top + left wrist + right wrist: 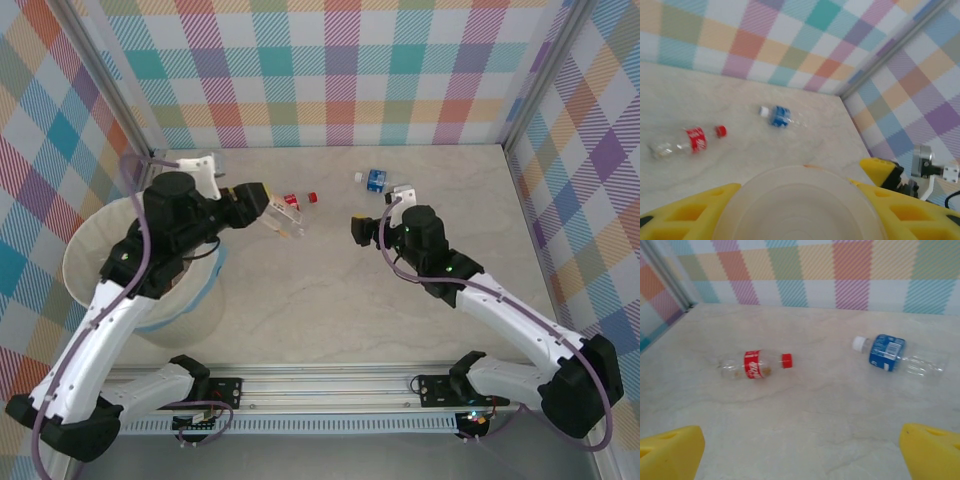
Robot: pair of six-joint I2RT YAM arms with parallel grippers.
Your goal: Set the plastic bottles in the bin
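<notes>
Its clear bottle [286, 223], still hanging over the table, swings across above the bin's liner next and my left gripper releases it, since the bin's opening [95, 237] lies beside the gripper.
My left gripper [262, 207] [795, 186] is shut on a clear plastic bottle [286, 223] [800, 215], held above the table just right of the bin [88, 240], a wide cream tub with a liner. The bottle's round base presses up close in the left wrist view. A red-labelled bottle with a red cap [293, 200] [692, 141] [756, 365] lies on the table behind it. Farther right lies a blue-labelled bottle with a white cap [376, 180] [781, 115] [896, 355]. My right gripper [357, 229] [802, 455] hangs open over bare table, short of both lying bottles, with nothing between its fingers.
Plaid walls enclose the beige table on three sides, with metal posts at the back corners. The right arm's yellow finger and wrist [882, 172] show close beside the held bottle. Both arm bases sit on a rail [320, 385] at the near edge.
</notes>
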